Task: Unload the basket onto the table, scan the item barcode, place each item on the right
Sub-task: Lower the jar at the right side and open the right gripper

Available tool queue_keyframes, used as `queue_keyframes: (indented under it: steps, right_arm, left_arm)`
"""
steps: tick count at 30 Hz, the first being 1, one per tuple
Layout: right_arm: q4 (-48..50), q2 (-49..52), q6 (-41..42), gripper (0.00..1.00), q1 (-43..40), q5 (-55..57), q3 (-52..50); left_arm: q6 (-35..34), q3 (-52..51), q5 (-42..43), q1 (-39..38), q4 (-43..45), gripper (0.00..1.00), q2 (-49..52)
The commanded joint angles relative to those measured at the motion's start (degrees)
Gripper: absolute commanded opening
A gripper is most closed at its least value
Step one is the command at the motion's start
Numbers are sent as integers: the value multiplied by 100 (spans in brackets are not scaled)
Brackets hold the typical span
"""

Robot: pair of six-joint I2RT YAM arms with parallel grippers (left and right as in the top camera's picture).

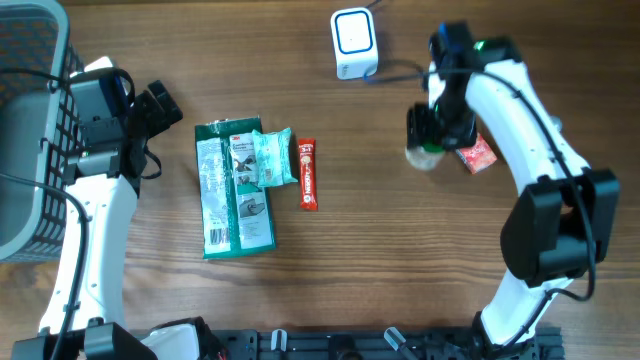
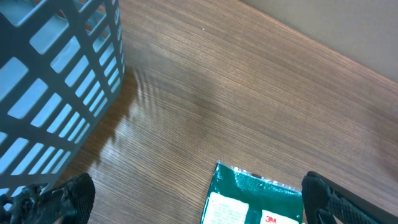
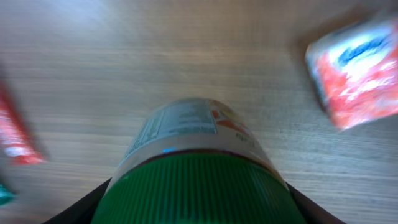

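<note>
My right gripper should next lower the jar [image 1: 424, 156] onto the clear spot of bare tabletop below, beside the red and white sachet, and release the jar.
My right gripper [image 1: 430, 130] is shut on a jar [image 1: 424, 156] with a ribbed green lid [image 3: 198, 190] and a printed label [image 3: 180, 121]. The jar fills the right wrist view between the dark fingers [image 3: 84, 208]. It hangs over the table right of the middle, below and to the right of the white barcode scanner [image 1: 354, 43] with its blue face. My left gripper [image 1: 165, 108] stands open at the left, empty. In its wrist view the left gripper [image 2: 199, 200] hovers above the top edge of a green 3M packet [image 2: 255, 199].
A grey basket [image 1: 30, 130] stands at the left edge. The green 3M packet [image 1: 233, 190], a teal packet [image 1: 272, 158] and a red stick pack [image 1: 309, 173] lie mid-table. A red and white sachet [image 1: 476, 153] lies beside the jar.
</note>
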Motion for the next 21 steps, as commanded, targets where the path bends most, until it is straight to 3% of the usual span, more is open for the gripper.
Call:
queue_keyframes:
  steps: [1,6,7,8,10,18,21]
  right_arm:
    - [505,26,-52,23,17,437,-918]
    - [1137,26,-59,30,17,614,-1429]
    - [1189,22,-59,58,17,614,-1429]
    - [1213,22,-57,76,17,612,-1427]
    - [1235,20,-55,88,17,610,-1392]
    - [417,9,-76,95,20,315,345]
    - [457,-2,-256,83,74,-660,656]
  left_arm:
    - [48,61,-31,15,15,100,-50]
    - [50,61,-31,15,15,100,-50]
    - [48,61,-31,15,15,100,-50]
    - [48,61,-31,15,15,100,-50]
    - [50,61,-31,15,15,100,-50]
    - [48,61,-31,15,15,100,-50]
    - [48,61,-31,15,15,100,-50]
